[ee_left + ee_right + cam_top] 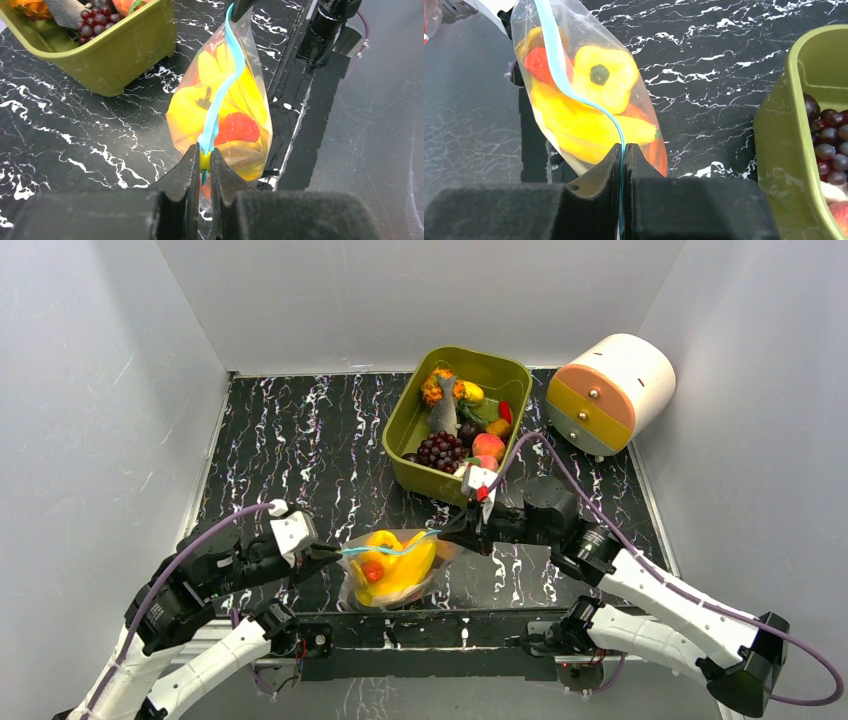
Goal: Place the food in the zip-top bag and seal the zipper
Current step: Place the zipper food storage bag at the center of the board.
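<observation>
The slider is already at the zipper's end, so the left gripper needs to move outward and down to the open tabletop beside the tub next and release the slider.
The clear zip-top bag (pixel 395 575) hangs near the table's front edge between both grippers, and its lower part is hidden from above. It holds food: a yellow pepper (pixel 604 75), other yellow pieces and a red piece (pixel 237 127). The teal zipper (pixel 220 95) runs along the bag's top in a wavy line. My left gripper (pixel 204 160) is shut on a small yellow slider at the zipper's left end. My right gripper (pixel 624 147) is shut on the zipper's right end (pixel 440 532), with the strip pinched between its fingers. More food, such as purple grapes (pixel 440 450), lies in the tub.
An olive-green tub (pixel 410 415) of toy food stands just behind the bag, close to the right arm. A round white drawer unit (pixel 610 390) sits at the back right. White walls close in three sides. The arms' black base rail (pixel 440 625) lies right below the bag.
</observation>
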Robot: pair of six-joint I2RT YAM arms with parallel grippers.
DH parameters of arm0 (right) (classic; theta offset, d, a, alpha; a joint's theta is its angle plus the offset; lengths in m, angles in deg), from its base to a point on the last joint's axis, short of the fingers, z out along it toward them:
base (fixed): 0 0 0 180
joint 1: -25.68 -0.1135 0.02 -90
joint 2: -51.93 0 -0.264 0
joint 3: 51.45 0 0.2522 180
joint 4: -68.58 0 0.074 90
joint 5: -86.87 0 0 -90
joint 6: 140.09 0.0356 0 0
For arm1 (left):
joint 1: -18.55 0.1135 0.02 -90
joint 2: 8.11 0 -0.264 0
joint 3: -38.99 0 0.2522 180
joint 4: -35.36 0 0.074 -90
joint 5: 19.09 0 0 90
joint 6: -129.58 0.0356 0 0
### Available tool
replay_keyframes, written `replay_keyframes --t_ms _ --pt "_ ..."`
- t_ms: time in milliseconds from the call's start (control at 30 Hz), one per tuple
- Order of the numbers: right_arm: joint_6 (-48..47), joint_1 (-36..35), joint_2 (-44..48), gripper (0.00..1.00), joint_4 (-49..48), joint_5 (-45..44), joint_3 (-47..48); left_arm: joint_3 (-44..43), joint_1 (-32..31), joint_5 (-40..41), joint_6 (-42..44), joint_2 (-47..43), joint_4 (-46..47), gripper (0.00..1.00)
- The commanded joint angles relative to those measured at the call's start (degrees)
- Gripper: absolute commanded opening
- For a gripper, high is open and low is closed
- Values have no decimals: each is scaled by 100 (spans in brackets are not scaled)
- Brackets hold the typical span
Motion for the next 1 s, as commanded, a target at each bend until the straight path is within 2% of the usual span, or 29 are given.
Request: replay_keyframes --t_ms 0,167,300,367,500,667,767,833,967 --pt "-277 11 -248 0 -1460 43 -81 5 14 387 -141 3 251 0" --pt "-556 11 -961 3 -2097 -350 4 284 14 946 -203 205 658 0" --pt "-713 11 -1488 5 -2425 -336 -73 442 12 1753 -389 441 937 0" --pt "-665 11 -1635 10 -2827 -537 -144 526 14 2226 -415 481 1111 0" --pt "-602 11 -1806 32 -3035 -1124 52 678 15 3221 -314 555 1367 0" --pt "-405 11 -1623 55 -2818 -1419 136 714 15 3712 -113 668 1348 0" --pt "-204 11 -1304 74 -2801 -1415 1 763 16 4197 25 684 1239 0" --pt "-137 11 -1038 96 -2701 -1511 -22 836 14 4534 115 688 1229 0" --pt "-195 12 -469 98 -2493 -1731 -1 1016 10 4815 267 703 1438 0"
